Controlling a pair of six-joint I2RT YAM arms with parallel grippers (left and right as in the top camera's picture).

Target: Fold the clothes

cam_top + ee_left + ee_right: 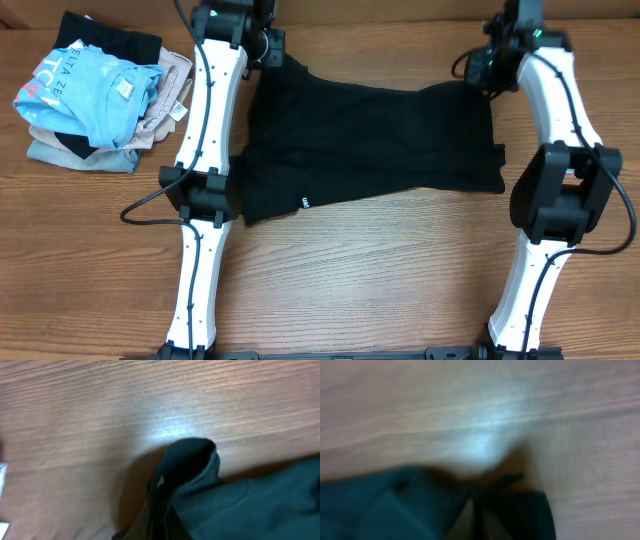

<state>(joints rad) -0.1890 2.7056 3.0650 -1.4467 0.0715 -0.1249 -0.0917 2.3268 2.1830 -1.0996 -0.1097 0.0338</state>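
My right gripper moves back toward the shirt's near corner [489, 174] next and releases the held far corner there, since the near part lies flat on the tabletop.
The black shirt [370, 145] lies spread across the middle of the wooden table, a small white mark [305, 202] near its front left edge. My left gripper [272, 55] is at the shirt's far left corner, shut on a raised fold of the black fabric [187, 467]. My right gripper [487, 68] is at the far right corner, shut on the fabric [515, 510]; the right wrist view is blurred. Both far corners are lifted a little off the table.
A pile of other clothes sits at the far left: a light blue tee with white lettering [95, 90] on top of beige folded garments [165, 110] and a dark piece [110, 40]. Bare wood table [380, 270] lies in front of the shirt.
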